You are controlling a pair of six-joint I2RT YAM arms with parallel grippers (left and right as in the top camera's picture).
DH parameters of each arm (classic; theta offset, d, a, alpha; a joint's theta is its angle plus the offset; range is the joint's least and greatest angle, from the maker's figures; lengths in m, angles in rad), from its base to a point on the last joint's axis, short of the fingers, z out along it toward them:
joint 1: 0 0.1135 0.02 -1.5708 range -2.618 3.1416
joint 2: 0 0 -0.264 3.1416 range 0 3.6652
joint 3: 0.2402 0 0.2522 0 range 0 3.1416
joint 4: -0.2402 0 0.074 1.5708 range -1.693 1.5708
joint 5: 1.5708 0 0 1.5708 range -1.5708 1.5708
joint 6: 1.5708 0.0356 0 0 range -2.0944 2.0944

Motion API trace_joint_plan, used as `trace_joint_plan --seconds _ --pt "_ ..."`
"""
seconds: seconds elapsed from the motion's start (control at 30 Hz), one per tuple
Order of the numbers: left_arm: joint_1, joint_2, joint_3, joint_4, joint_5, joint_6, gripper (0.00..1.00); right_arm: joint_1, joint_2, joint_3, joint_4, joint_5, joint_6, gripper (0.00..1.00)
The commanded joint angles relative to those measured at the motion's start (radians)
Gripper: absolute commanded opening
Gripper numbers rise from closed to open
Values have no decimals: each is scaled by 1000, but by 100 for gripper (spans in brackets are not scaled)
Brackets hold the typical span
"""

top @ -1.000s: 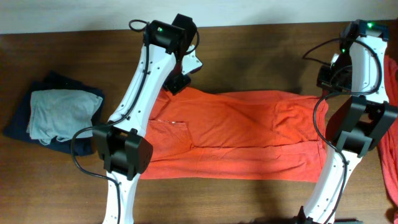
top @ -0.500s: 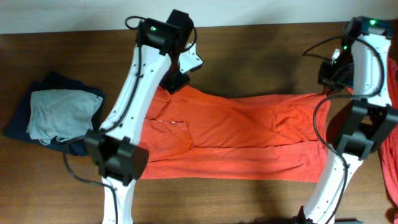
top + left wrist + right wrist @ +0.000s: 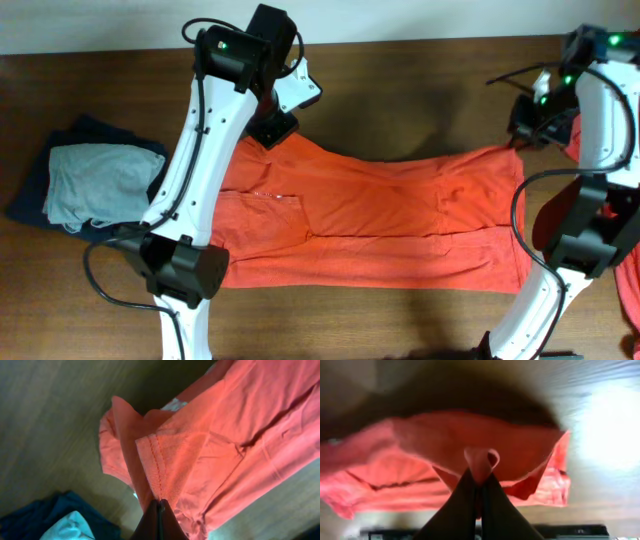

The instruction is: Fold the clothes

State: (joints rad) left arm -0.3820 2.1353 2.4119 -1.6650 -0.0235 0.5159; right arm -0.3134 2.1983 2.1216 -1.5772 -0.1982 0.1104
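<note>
The pinched hem is still hanging lifted. I need to move my left gripper down and back next, over the shirt's end by the grey garment (image 3: pixel 189 497), to let go of the hem.
An orange-red T-shirt (image 3: pixel 370 215) lies spread across the middle of the wooden table, folded lengthwise. My left gripper (image 3: pixel 272 132) is shut on the shirt's far left corner and holds it lifted; the left wrist view shows the hem (image 3: pixel 165 460) pinched between the fingertips (image 3: pixel 159 505). My right gripper (image 3: pixel 522 138) is shut on the shirt's far right corner; the right wrist view shows a fold of cloth (image 3: pixel 480 462) pinched between the fingers (image 3: pixel 479 482). A little white print shows at the shirt's far edge.
A folded pale grey garment (image 3: pixel 100 180) lies on a navy one (image 3: pixel 40 195) at the table's left. More orange-red cloth (image 3: pixel 628 260) lies at the right edge. The table's far edge (image 3: pixel 400 42) runs close behind the grippers.
Both grippers have risen with the shirt's corners. The shirt's far edge sags more between the grippers and its right corner is drawn out.
</note>
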Motion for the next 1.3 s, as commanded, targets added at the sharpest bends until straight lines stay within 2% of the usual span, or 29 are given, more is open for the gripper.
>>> trace_joint_plan --seconds 0.0,0.1,0.27,0.33,0.47,0.7,1.27 --pt "19 -15 -56 -2 47 24 1 -46 5 -150 32 -110 -69 4" --pt "28 -15 -110 11 64 24 1 -61 5 -224 51 -212 -160 4" --pt "30 -15 -206 2 67 24 0 -63 -1 -290 25 -174 -181 4" --pt "30 -15 -230 -9 66 24 1 -73 -13 -290 3 -62 -121 4" --pt "45 -15 -263 -19 65 24 1 -122 -64 -290 -22 309 89 4" --pt "121 -15 -283 -16 75 24 1 -225 -83 -293 -16 251 78 4" --pt "164 -15 -283 -23 99 24 1 -157 -83 -293 -33 225 39 5"
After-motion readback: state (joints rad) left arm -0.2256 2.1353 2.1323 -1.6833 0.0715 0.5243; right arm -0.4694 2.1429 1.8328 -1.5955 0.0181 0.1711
